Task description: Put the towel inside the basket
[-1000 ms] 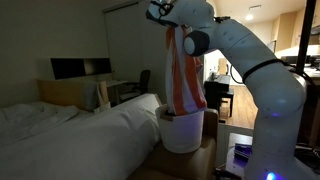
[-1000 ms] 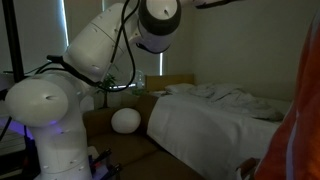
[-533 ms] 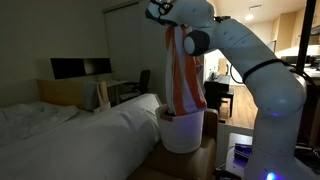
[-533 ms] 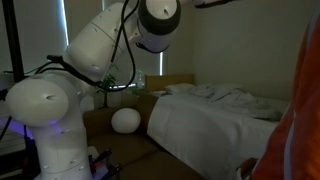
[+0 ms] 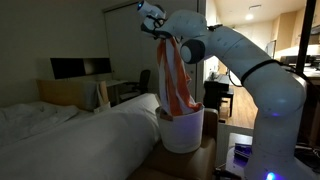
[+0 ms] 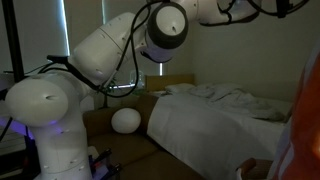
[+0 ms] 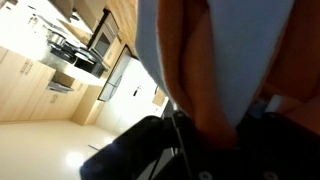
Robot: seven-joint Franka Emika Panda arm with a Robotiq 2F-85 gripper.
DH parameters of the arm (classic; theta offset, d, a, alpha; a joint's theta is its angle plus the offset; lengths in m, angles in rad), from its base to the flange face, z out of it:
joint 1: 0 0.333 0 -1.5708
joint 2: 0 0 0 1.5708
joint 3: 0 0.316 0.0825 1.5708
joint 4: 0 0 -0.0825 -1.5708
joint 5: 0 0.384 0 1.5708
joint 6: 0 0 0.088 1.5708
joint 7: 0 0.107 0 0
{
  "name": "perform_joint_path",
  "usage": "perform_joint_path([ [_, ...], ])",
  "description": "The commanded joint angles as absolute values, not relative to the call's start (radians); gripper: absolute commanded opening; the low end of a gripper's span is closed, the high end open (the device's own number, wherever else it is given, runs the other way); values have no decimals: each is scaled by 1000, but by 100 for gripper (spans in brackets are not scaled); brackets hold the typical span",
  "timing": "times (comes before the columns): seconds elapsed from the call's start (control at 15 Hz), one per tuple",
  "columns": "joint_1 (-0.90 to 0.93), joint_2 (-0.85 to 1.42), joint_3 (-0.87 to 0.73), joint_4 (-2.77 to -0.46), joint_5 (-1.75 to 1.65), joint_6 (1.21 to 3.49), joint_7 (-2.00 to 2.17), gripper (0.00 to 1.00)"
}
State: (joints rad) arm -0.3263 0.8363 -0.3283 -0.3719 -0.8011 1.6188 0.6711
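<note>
I will lower my gripper toward the open top of the white basket [image 5: 182, 130] and release the towel [image 5: 175, 75] there, since its held end is still high above the basket's rim.
The orange-red and white striped towel [image 5: 175, 75] hangs from my gripper [image 5: 157, 24], which is shut on its top end high above the basket. Its lower end reaches into the round white basket [image 5: 182, 130], which stands beside the bed. In an exterior view the towel shows only as an orange strip at the right edge [image 6: 305, 120]. In the wrist view the towel [image 7: 215, 60] fills the upper right, blurred, right against the dark jaws [image 7: 205, 135].
A bed with a white bedsheet [image 5: 70, 135] lies beside the basket and also shows in an exterior view [image 6: 215, 115]. A white ball-shaped object [image 6: 125, 120] sits on a low surface. My arm base [image 5: 270, 140] stands beside the basket.
My gripper has moved down, carrying the towel's top end with it. The towel now hangs slanted over the basket.
</note>
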Motion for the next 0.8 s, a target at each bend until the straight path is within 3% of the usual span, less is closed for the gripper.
perform_joint_path([
  [0.0, -363, 869, -312, -358, -687, 1680, 612, 11],
  [0.73, -404, 904, -342, -375, -416, 1626, 426, 11],
])
